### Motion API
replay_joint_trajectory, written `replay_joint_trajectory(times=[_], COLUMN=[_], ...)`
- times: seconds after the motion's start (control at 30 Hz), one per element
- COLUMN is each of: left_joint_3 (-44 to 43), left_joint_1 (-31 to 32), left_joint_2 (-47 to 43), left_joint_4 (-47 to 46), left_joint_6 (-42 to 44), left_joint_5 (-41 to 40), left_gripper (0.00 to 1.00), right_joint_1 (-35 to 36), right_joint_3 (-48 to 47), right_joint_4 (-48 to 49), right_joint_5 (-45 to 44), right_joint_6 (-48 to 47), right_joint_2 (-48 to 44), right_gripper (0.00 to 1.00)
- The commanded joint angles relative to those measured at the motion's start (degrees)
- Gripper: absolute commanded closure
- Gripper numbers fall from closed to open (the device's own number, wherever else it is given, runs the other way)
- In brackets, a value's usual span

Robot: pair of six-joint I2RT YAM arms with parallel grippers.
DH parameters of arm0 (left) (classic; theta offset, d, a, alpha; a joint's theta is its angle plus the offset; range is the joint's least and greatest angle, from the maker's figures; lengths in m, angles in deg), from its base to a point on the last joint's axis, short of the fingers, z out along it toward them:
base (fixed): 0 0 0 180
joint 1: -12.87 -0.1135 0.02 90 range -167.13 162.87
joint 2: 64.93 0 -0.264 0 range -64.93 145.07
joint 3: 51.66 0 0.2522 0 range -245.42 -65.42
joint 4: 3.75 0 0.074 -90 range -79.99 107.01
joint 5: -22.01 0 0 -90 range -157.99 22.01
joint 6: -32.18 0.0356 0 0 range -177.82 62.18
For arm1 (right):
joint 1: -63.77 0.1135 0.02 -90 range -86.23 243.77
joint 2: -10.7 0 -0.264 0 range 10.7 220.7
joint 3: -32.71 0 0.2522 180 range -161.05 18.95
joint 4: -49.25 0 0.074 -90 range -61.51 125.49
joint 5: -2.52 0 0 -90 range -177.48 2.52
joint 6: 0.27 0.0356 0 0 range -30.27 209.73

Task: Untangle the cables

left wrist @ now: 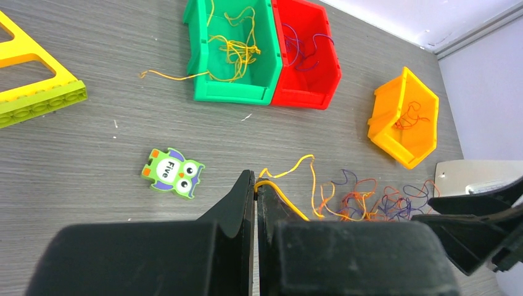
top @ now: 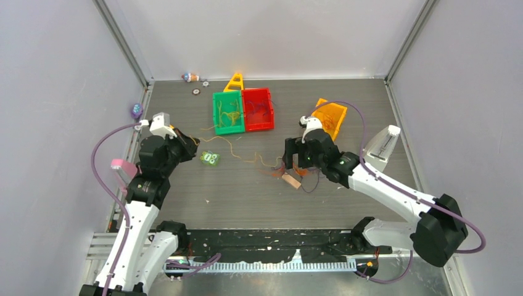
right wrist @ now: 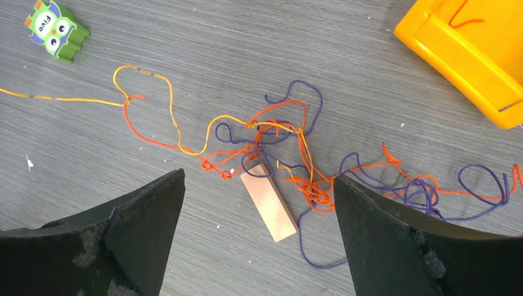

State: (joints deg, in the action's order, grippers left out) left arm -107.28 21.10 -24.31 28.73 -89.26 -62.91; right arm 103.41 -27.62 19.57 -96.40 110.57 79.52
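Observation:
My right gripper will next go down to the crowded crossing beside the wooden block, where the yellow cable runs in among orange and purple cables.
A tangle of orange, purple and yellow cables (right wrist: 290,145) lies on the grey table, right of centre (top: 290,169); it also shows in the left wrist view (left wrist: 370,200). My left gripper (left wrist: 255,182) is shut on one end of a yellow cable (left wrist: 280,194), which trails right across the table (top: 240,154) into the tangle. My left gripper (top: 185,143) is at the left, beside the owl toy. My right gripper (right wrist: 258,179) is open and empty, hovering over the tangle (top: 290,163).
A green bin (top: 228,112) with yellow cables, a red bin (top: 258,109) with purple ones and a tilted orange bin (top: 330,117) stand at the back. A wooden block (right wrist: 268,202) lies in the tangle. An owl toy (left wrist: 172,172) and a yellow triangle (top: 234,82) are nearby.

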Motion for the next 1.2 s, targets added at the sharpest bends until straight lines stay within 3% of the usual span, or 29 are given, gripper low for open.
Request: replay_joint_trajectory(times=[0.0, 0.67, 0.93, 1.0, 1.1, 1.17], left_joint_3=[-1.9, -2.5, -2.7, -3.4, -4.0, -4.8], left_joint_1=[-0.1, -0.1, -0.1, -0.1, -0.1, -0.2], left_joint_2=[-0.4, -1.4, -1.3, -1.4, -1.9, -1.9], left_joint_4=[-0.6, 1.1, 1.9, 3.5, 5.8, 7.3], left_joint_6=[1.7, 3.2, 3.7, 3.4, 2.3, 2.1], left_joint_5=[-1.7, -3.4, -4.6, -8.0, -14.3, -17.2], left_gripper=[1.00, 1.00, 1.00, 1.00, 1.00, 1.00], right_joint_1=[-0.1, 0.7, 2.8, 2.8, 2.7, 2.1], right_joint_3=[2.5, -2.9, -6.3, -5.6, -3.9, -2.4], right_joint_4=[-0.1, 11.9, 6.5, 5.2, 4.2, 3.6], right_joint_5=[-1.4, 1.0, -6.8, -9.1, -11.6, -12.7], right_joint_6=[-0.4, 0.5, 0.5, 0.9, 1.7, 2.4], right_joint_2=[-2.9, 19.6, 27.2, 27.2, 25.9, 24.1], right_gripper=[0.05, 0.05, 0.01, 0.10, 0.52, 0.72])
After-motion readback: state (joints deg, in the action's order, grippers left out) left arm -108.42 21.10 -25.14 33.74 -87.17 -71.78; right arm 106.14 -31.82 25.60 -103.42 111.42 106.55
